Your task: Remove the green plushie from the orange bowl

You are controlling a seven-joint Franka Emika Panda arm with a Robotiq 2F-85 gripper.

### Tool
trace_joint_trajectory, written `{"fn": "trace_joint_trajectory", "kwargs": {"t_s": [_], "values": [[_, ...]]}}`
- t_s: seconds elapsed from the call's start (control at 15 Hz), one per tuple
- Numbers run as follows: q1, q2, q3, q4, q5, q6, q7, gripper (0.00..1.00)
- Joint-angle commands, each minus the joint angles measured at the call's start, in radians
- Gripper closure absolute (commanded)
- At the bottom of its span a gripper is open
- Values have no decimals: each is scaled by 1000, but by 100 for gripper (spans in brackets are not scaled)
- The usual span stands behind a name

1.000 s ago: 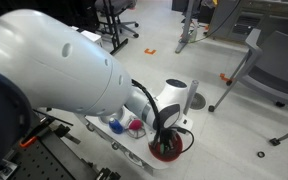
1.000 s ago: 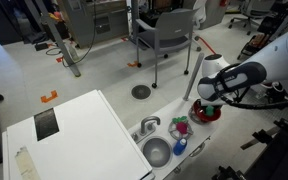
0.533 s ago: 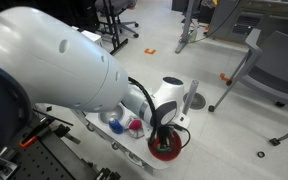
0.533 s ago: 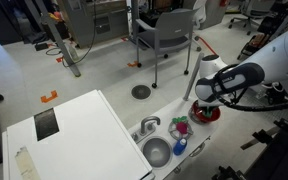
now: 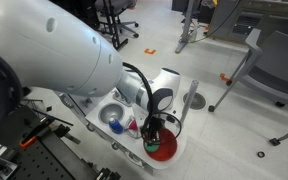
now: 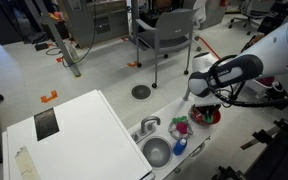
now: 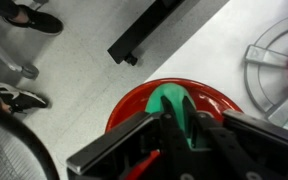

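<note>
My gripper lifts next, shifts toward the sink basin and lowers to release the plushie [image 7: 172, 92], since the white counter beside the bowl lies between gripper and basin.
The red bowl [image 7: 129, 108] fills the lower middle of the wrist view. It also shows in both exterior views [image 5: 164, 150] [image 6: 208, 116], at the end of the white toy sink unit. The green plushie [image 7: 172, 92] is a small bright-green lump over the bowl's middle. My gripper [image 7: 176, 108] reaches down over the bowl, its two dark fingers pressed on either side of the plushie. In both exterior views the gripper [image 5: 152, 132] [image 6: 203, 104] hangs just above the bowl, and the green plushie shows under the fingers.
A grey sink basin [image 6: 156, 152] with a faucet [image 6: 147, 126] sits beside the bowl. A green-and-pink item [image 6: 180, 127] and a blue one [image 6: 180, 146] lie between them. A white cabinet top [image 6: 74, 130] lies further along. Chair legs [image 7: 154, 25] and a person's shoes [image 7: 29, 18] are on the floor.
The arm has swung and lifted a little, and more of the bowl's inside shows now in an exterior view. The gripper stays over the bowl.
</note>
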Motion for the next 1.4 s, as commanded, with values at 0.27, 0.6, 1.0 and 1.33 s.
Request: {"fn": "trace_joint_trajectory", "kwargs": {"t_s": [0.27, 0.6, 1.0, 1.33], "values": [[67, -235, -17, -272, -36, -21, -32, 97], [70, -326, 82, -446, -6, 48, -195, 97], [50, -194, 137, -358, 32, 96, -287, 97], [46, -49, 112, -197, 39, 58, -251, 97]]}}
